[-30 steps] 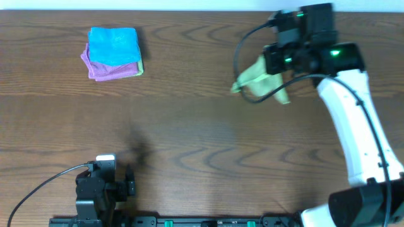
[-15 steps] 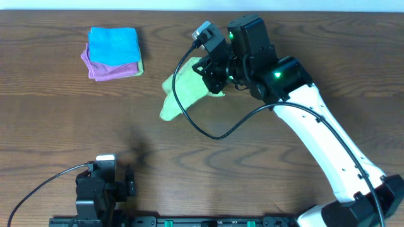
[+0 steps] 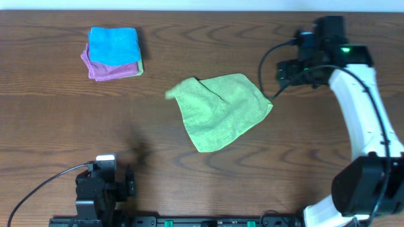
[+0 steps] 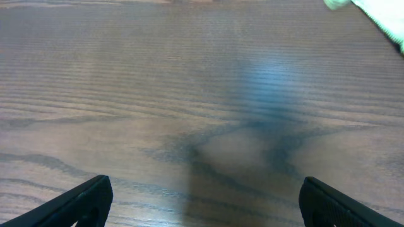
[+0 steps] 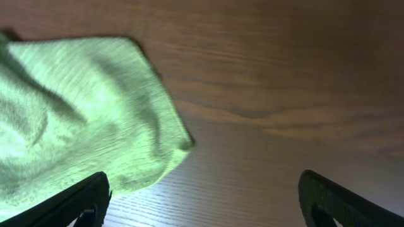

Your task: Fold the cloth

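My right gripper needs to move down and back onto the cloth's hem at the cable-side corner (image 3: pixel 270 107) (image 5: pixel 181 153) below it, because that corner sticks out over bare wood.
The lime-green cloth (image 3: pixel 221 111) lies loose and roughly spread on the wooden table, with one corner curled up at its upper left. My right gripper (image 3: pixel 285 74) hangs just past the cloth's right corner, open and holding nothing. In the right wrist view the cloth (image 5: pixel 82 113) fills the upper left, and the right gripper (image 5: pixel 205 205) stands wide over bare wood beside its edge. My left gripper (image 3: pixel 129 183) rests at the near left edge, open and empty (image 4: pixel 208 202). A corner of the cloth (image 4: pixel 379 12) shows at the top right of the left wrist view.
A folded blue cloth (image 3: pixel 113 44) sits on a folded purple cloth (image 3: pixel 104 70) at the far left of the table. A black cable (image 3: pixel 268 60) loops off the right arm above the cloth's right corner. Bare wood lies between the left gripper and the cloth.
The right gripper carried the bunched cloth left, then opened and let it go. The cloth now lies spread on the table, and the right arm has drawn back to the right. The left arm stayed still.
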{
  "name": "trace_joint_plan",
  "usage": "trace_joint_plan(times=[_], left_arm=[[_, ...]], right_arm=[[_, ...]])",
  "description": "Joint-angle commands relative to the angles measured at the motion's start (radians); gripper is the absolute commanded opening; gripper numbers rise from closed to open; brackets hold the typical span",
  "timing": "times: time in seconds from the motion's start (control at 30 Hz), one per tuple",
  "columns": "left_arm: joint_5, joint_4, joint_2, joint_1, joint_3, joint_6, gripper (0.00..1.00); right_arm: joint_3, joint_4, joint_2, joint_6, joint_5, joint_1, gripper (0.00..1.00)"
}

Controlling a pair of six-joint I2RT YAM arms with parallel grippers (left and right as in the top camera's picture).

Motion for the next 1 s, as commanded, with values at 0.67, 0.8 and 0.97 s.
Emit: trace_joint_plan(times=[0.67, 0.8, 0.97], left_arm=[[0.418, 0.379, 0.218, -0.004, 0.06, -0.257, 0.95], [0.476, 0.383, 0.464, -0.004, 0.175, -0.318, 0.95], [0.667, 0.385, 0.793, -0.004, 0.368, -0.357, 0.95]], right_arm=[[-0.37, 0.151, -0.016, 0.043, -0.43, -0.127, 0.91], [-0.38, 0.168, -0.016, 0.055, -0.43, -0.127, 0.9], [-0.38, 0.18, -0.016, 0.08, -0.433, -0.127, 0.9]])
